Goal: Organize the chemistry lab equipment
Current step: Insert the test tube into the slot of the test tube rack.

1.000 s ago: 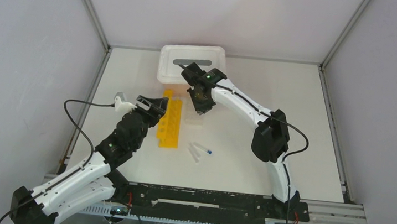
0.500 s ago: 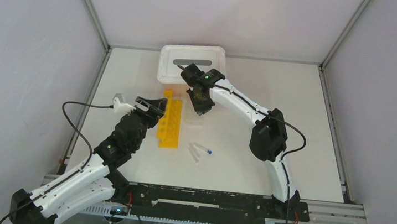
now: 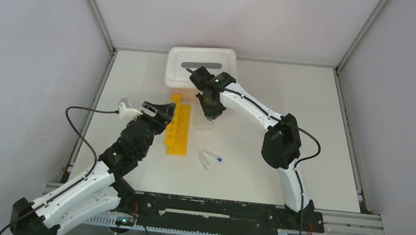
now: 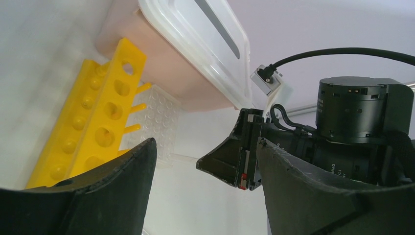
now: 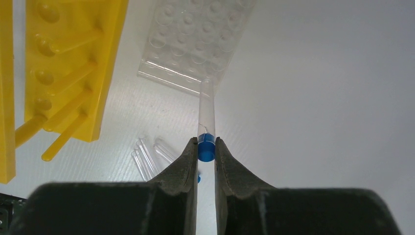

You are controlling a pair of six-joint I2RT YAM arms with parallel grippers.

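Observation:
The right gripper lowers the clear tube into the near corner hole of the gridded rack next and releases the tube's blue cap, because the tube's tip already points there.
My right gripper (image 5: pixel 206 147) is shut on the blue cap of a clear tube (image 5: pixel 206 115); the tube's tip points at the near edge of the clear gridded rack (image 5: pixel 195 41). In the top view this gripper (image 3: pixel 210 111) hangs over that rack (image 3: pixel 205 123). The long yellow rack (image 3: pixel 178 127) lies left of it and shows in both wrist views (image 5: pixel 63 63) (image 4: pixel 93 122). Loose clear tubes (image 3: pixel 208 158) lie on the table (image 5: pixel 149 156). My left gripper (image 3: pixel 162 111) is open and empty beside the yellow rack's left side (image 4: pixel 200 161).
The pink bin with white slotted lid (image 3: pixel 201 67) stands at the back, just behind the racks, and shows in the left wrist view (image 4: pixel 195 44). White table surface (image 3: pixel 290 91) stretches to the right. Enclosure walls close both sides.
My right gripper has sunk slightly with the tube. My left arm has barely moved.

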